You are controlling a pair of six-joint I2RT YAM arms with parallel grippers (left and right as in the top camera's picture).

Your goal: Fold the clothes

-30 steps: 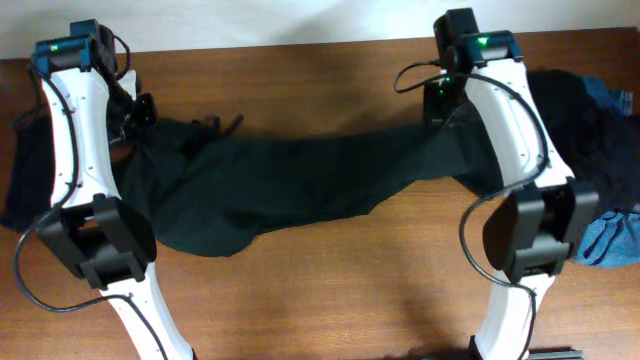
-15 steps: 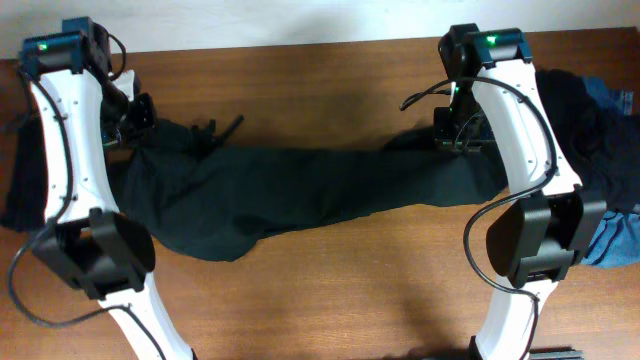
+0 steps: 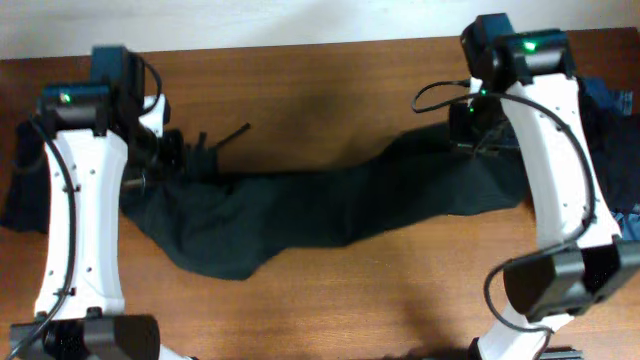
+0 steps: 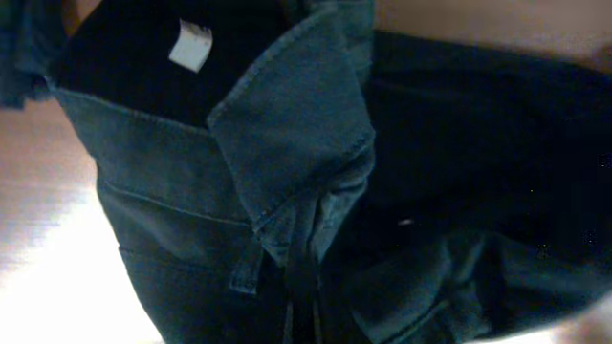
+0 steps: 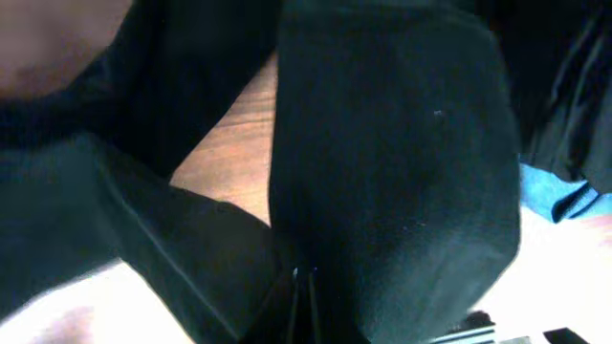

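Note:
The end of the waistband still hangs from my left gripper. My left gripper will move back and down over the trousers' near edge (image 3: 192, 256), then let go of the cloth.
A long pair of black trousers (image 3: 300, 205) hangs stretched across the brown table between my two grippers and sags in the middle. My left gripper (image 3: 178, 160) is shut on the waistband end. In the left wrist view the waistband (image 4: 287, 143) folds over with a white label (image 4: 191, 46), and the left gripper (image 4: 306, 320) pinches the cloth at the bottom edge. My right gripper (image 3: 468, 135) is shut on the leg end. The right wrist view shows the trouser leg (image 5: 402, 162) draped over the closed right gripper (image 5: 306, 296), fingertips buried in fabric.
A heap of more clothes, black (image 3: 600, 110) with a blue piece (image 3: 630, 225), lies at the right table edge behind my right arm; the blue piece (image 5: 550, 191) also shows in the right wrist view. Another dark cloth (image 3: 20, 190) lies at the left edge. Bare wood (image 3: 330, 300) spans the front.
Both arms have shifted to the right and nearer the front, carrying the trousers along. Both grips have held.

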